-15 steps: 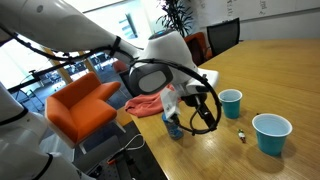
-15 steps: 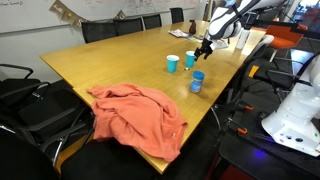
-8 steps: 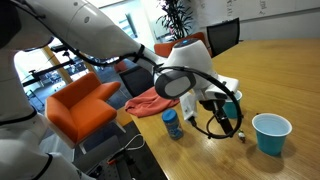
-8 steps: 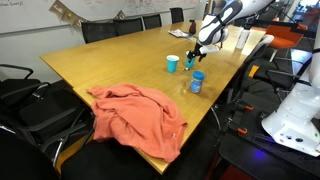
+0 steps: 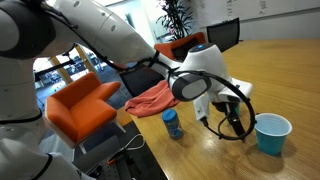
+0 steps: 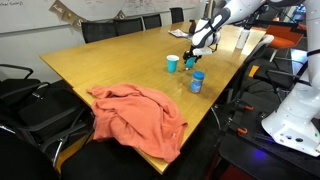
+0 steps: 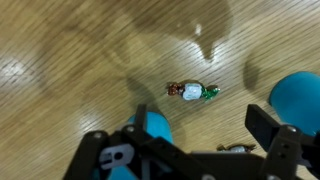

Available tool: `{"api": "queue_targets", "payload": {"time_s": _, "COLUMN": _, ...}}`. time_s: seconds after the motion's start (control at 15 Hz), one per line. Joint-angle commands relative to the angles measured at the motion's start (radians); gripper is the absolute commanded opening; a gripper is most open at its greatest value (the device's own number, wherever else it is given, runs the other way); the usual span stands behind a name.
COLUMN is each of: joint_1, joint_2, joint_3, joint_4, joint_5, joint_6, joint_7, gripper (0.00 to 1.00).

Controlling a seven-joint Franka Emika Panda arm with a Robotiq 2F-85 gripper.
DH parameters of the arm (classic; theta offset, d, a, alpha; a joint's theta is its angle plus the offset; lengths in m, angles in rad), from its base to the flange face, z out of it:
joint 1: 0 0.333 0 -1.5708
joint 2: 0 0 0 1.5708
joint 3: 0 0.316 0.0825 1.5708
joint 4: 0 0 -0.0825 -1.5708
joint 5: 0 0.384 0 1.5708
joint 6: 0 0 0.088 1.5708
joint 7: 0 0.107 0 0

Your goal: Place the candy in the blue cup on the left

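I will next lower my open gripper toward the tabletop until its fingers straddle the candy's pale middle [image 7: 192, 91], since that small candy lies below it, clear of both cups.
In the wrist view a small wrapped candy [image 7: 192, 91] with a pale middle lies on the wooden table ahead of my gripper [image 7: 185, 135]. A second dark wrapped piece [image 7: 238, 148] lies between the fingers, close to the right one. The gripper is open and empty, just above the table. One teal-blue cup [image 7: 152, 125] shows partly behind the gripper body and another [image 7: 300, 100] at the right edge. In an exterior view my gripper [image 5: 234, 124] hides the narrower blue cup, and the wider cup [image 5: 272, 133] stands beside it. Both cups [image 6: 172, 63] [image 6: 190, 60] show below my gripper [image 6: 197, 45].
A darker blue lidded container [image 5: 173, 124] stands near the table edge, also seen in an exterior view [image 6: 196, 82]. A salmon cloth [image 6: 140, 112] lies on the table [image 6: 100, 65]. Orange chairs [image 5: 80, 105] stand beside the table.
My arm has swung from above the blue lidded container over to the cups and lowered. It now covers the narrower cup and the candy spot in an exterior view.
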Motion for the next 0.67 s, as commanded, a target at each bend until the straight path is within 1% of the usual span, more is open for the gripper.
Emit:
{"api": "queue_targets", "payload": {"time_s": 0.0, "joint_1": -0.001, "joint_2": 0.051, "joint_3": -0.003, "joint_4": 0.051, "joint_5": -0.009, "joint_6": -0.006, "joint_7": 0.053, "gripper": 1.0}}
{"api": "queue_targets", "payload": {"time_s": 0.6, "joint_1": -0.003, "joint_2": 0.114, "joint_3": -0.005, "joint_4": 0.086, "joint_5": -0.004, "joint_6": -0.003, "joint_7": 0.067, "gripper": 1.0}}
